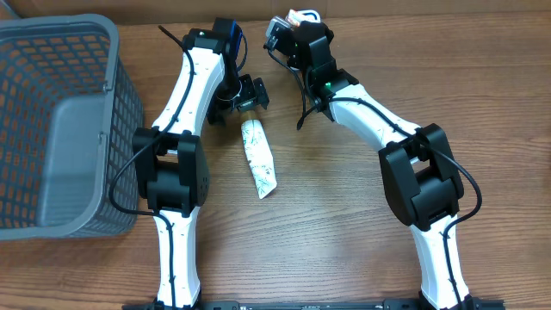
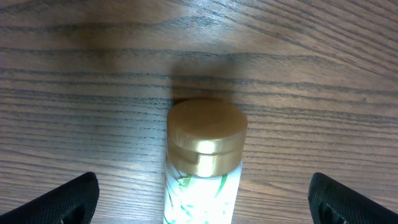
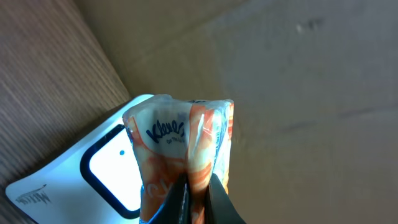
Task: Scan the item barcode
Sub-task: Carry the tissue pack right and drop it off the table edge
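I will next swing my right gripper across, back and down to let go of the pack point(image 1: 303, 15), because the end of the table where it should go is below it and to its right in the overhead view.
A small Kleenex tissue pack point(image 3: 180, 134), white and orange, is pinched between the fingers of my right gripper point(image 3: 198, 200), which is shut on it. Just behind and to the left of the pack is a white scanner with a black-framed window point(image 3: 106, 168). In the overhead view the right gripper point(image 1: 297, 26) holds the pack point(image 1: 303, 15) at the table's far edge. A white tube with green print and a gold cap point(image 2: 206, 134) lies on the table. My left gripper point(image 2: 202, 208) is open, one finger point(image 2: 68, 199) on each side of the tube and apart from it.
A grey plastic basket point(image 1: 129, 95) stands at the left of the table. The tube point(image 1: 258, 159) lies lengthwise between the two arms, cap toward the left gripper point(image 1: 244, 93). A brown cardboard wall runs behind the table's far edge.
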Available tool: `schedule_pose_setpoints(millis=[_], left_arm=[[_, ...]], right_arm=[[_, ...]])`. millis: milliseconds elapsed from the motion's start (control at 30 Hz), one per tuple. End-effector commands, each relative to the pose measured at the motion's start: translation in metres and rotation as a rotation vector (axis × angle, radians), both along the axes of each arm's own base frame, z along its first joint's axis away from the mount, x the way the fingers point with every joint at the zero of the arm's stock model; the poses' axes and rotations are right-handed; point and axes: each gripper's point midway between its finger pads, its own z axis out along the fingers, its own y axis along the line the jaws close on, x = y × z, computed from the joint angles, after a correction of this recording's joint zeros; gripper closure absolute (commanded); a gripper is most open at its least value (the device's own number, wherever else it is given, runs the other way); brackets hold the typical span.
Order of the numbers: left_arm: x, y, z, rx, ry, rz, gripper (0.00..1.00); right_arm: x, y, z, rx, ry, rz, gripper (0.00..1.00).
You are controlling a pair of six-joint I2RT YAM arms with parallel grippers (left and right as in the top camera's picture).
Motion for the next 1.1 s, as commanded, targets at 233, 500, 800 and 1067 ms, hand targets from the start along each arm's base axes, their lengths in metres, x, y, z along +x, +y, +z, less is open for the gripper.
schedule_pose_setpoints(millis=[233, 500, 800, 1067], left_arm=[[0.001, 0.004, 0.007, 0.009, -0.016, 0.007, 0.0], [0.001, 0.004, 0.007, 0.009, -0.016, 0.007, 0.0], [0.001, 0.004, 0.007, 0.009, -0.016, 0.007, 0.0], [0.001, 0.004, 0.007, 0.009, -0.016, 0.007, 0.0]], right_arm=[[-0.002, -0.179, 0.036, 0.621, -0.014, -0.711, 0.96], [-0.087, -0.402, 0.053, 0.952, -0.037, -1.297, 0.96], [-0.177, -0.527, -0.01, 1.349, 0.272, -1.469, 0.96], [-0.211, -0.536, -0.048, 1.372, 0.348, -1.566, 0.96]])
